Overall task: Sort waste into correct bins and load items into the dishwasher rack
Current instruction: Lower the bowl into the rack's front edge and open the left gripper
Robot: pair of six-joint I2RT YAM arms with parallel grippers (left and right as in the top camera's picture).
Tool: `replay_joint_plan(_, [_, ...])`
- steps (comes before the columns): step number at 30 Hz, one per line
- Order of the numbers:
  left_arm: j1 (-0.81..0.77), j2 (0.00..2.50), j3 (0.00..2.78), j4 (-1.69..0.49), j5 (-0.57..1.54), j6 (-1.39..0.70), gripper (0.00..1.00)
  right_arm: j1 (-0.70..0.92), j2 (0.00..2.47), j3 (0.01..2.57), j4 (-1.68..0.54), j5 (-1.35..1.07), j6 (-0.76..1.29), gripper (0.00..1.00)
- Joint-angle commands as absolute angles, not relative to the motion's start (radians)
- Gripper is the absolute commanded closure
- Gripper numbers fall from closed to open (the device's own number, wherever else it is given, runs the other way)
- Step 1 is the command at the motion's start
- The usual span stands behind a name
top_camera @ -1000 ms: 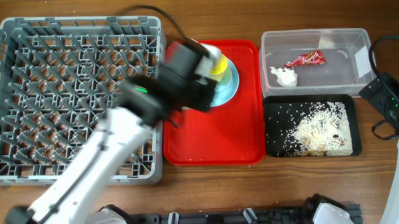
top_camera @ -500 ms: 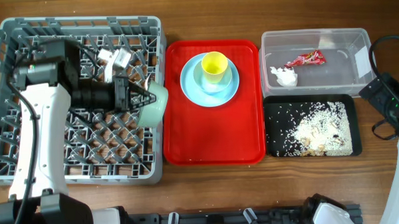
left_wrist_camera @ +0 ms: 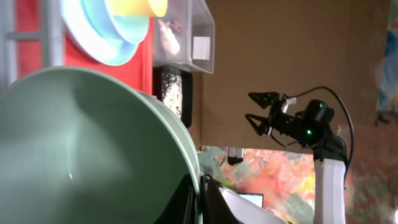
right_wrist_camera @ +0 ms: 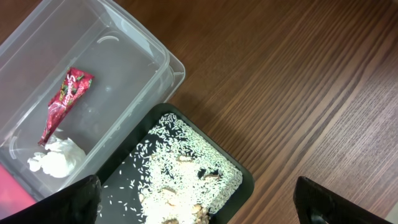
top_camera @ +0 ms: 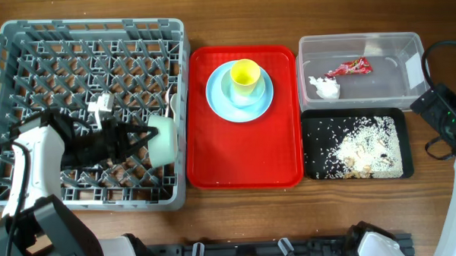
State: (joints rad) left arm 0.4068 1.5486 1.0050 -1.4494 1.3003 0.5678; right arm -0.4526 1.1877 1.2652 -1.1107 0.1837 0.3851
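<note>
Next, I lower the pale green bowl (top_camera: 164, 139) in my left gripper slightly away from the red tray, among the rack's front wires, to release it.
My left gripper (left_wrist_camera: 200, 198) is shut on the rim of the pale green bowl (top_camera: 164, 139), one finger inside and one outside. The bowl stands on edge over the front right part of the grey dishwasher rack (top_camera: 7, 113). On the red tray (top_camera: 244, 161) lies the light blue plate (top_camera: 218, 98), with the light blue bowl (top_camera: 261, 87) and the yellow cup (top_camera: 244, 74) stacked on it. The red wrapper (right_wrist_camera: 65, 99) and white napkin (right_wrist_camera: 56, 155) lie in the clear tub (right_wrist_camera: 134, 56). Rice (right_wrist_camera: 186, 165) covers the black tray (right_wrist_camera: 245, 180). My right gripper (right_wrist_camera: 199, 205) hangs open above the black tray, holding nothing.
The red tray sits between the rack and the two bins. Bare wooden table (right_wrist_camera: 298, 93) lies right of the bins. The right arm's forearm and cable (top_camera: 448, 113) stand at the right edge. The rack's upright pegs (top_camera: 81, 72) fill its floor.
My left arm has carried the green bowl off the red tray, across the rack's right wall and toward the rack's front. The right arm has not moved.
</note>
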Motion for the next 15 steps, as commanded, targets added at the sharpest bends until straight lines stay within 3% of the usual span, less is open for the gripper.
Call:
replay_joint_plan(1, [0.442, 1.552, 0.964, -1.448, 1.254, 0.599, 0.96, -0.456, 1.195, 1.283, -1.108, 0.187, 0.393, 0.0])
replay_joint_plan(13, [0.554, 1.552, 0.962, -1.412, 1.168, 0.595, 0.96, -0.456, 1.195, 1.283, -1.108, 0.187, 0.393, 0.0])
replay_joint_plan(15, [0.585, 1.552, 0.962, -1.402, 1.16, 0.595, 0.88, -0.456, 1.195, 1.283, -1.108, 0.187, 0.393, 0.0])
